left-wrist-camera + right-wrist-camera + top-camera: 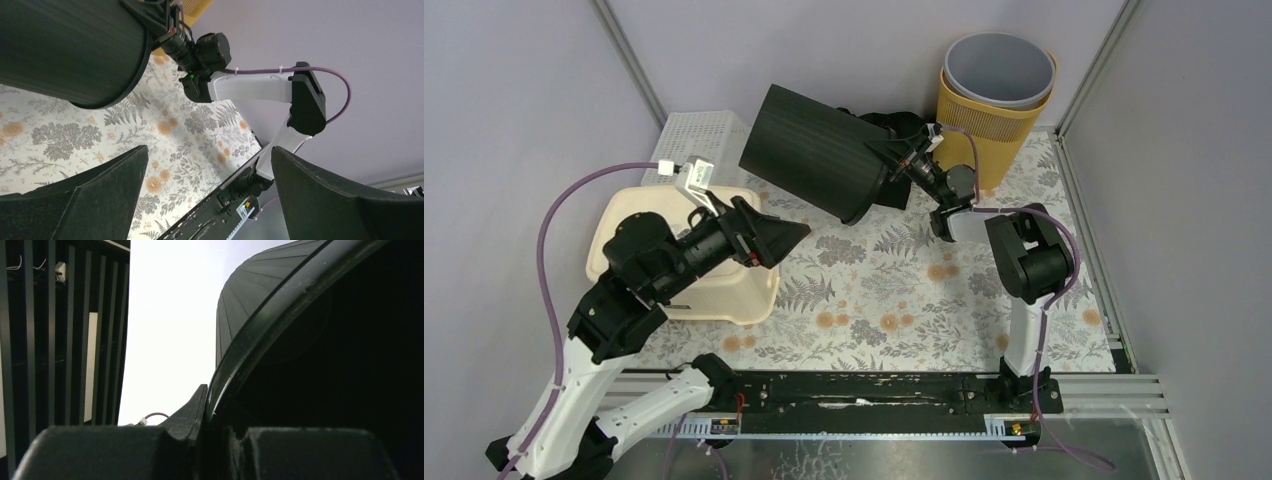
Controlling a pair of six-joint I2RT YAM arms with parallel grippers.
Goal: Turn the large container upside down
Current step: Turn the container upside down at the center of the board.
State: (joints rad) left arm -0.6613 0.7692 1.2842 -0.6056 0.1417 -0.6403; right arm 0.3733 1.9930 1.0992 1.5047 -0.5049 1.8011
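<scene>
I should next move the closed end of the bin, whose rim is in my right gripper, over the white perforated crate (692,140) and release, because the crate is to the gripper's left in the top view.
The large container is a black ribbed bin (812,150), lifted off the table and tilted on its side, its mouth towards the right. My right gripper (894,160) is shut on its rim; in the right wrist view the rim (235,370) runs between my fingers, one outside and one inside the bin. The bin also fills the upper left of the left wrist view (70,45). My left gripper (796,234) is open and empty, held in the air a little below and left of the bin's mouth.
A yellow basket (984,125) with a grey bin (999,65) nested in it stands at the back right. A cream tub (724,295) sits under my left arm, a white perforated crate (704,140) behind it. Enclosure walls close in on both sides.
</scene>
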